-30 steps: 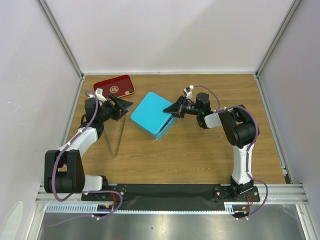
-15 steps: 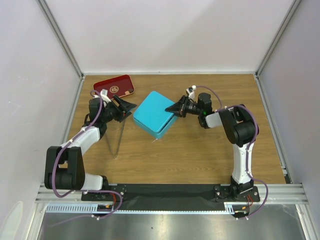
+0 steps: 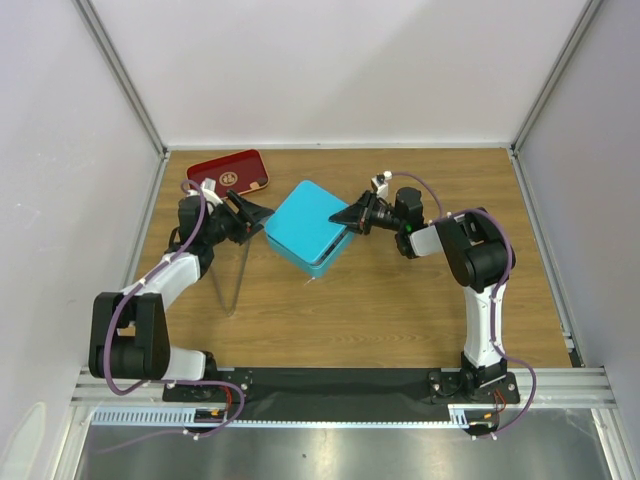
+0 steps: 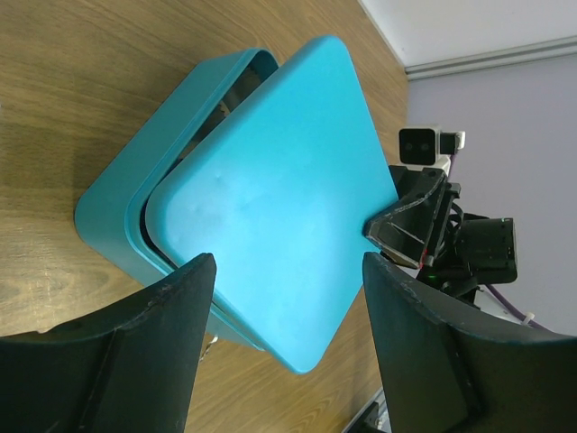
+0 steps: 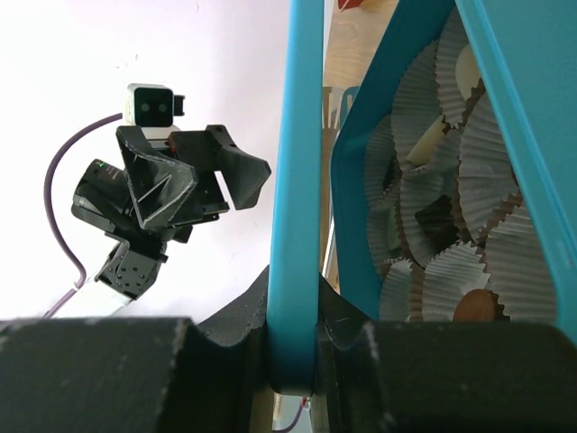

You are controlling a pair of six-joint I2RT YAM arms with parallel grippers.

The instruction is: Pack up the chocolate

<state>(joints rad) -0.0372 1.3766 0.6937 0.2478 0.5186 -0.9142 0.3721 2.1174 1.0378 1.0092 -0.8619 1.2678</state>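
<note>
The tilted lid leaves the chocolates uncovered. My right gripper needs to bring the lid's held edge down toward the box's open rim [image 3: 340, 246] [image 5: 517, 135] below next and let go.
The teal box [image 3: 323, 266] stands mid-table with its teal lid [image 3: 303, 222] tilted over it. My right gripper [image 3: 347, 221] is shut on the lid's right edge [image 5: 295, 180], the fingers clamping it [image 5: 293, 311]. Inside the box [image 5: 353, 225] are white crinkled paper cups with chocolate: a brown piece [image 5: 475, 308], a dark one [image 5: 439, 221] and a light tan one [image 5: 466, 70]. My left gripper [image 3: 262, 217] is open and empty at the box's left side; the lid [image 4: 279, 180] and box wall [image 4: 113, 203] lie ahead of its spread fingers [image 4: 288, 262].
A red tray with a gold emblem [image 3: 229, 171] lies at the back left, just behind my left arm. A thin grey V-shaped pair of tongs lies on the wood below my left gripper. Walls enclose the table on three sides.
My left gripper has moved right, closer to the box. My right gripper has held the lid nearly still over the box.
</note>
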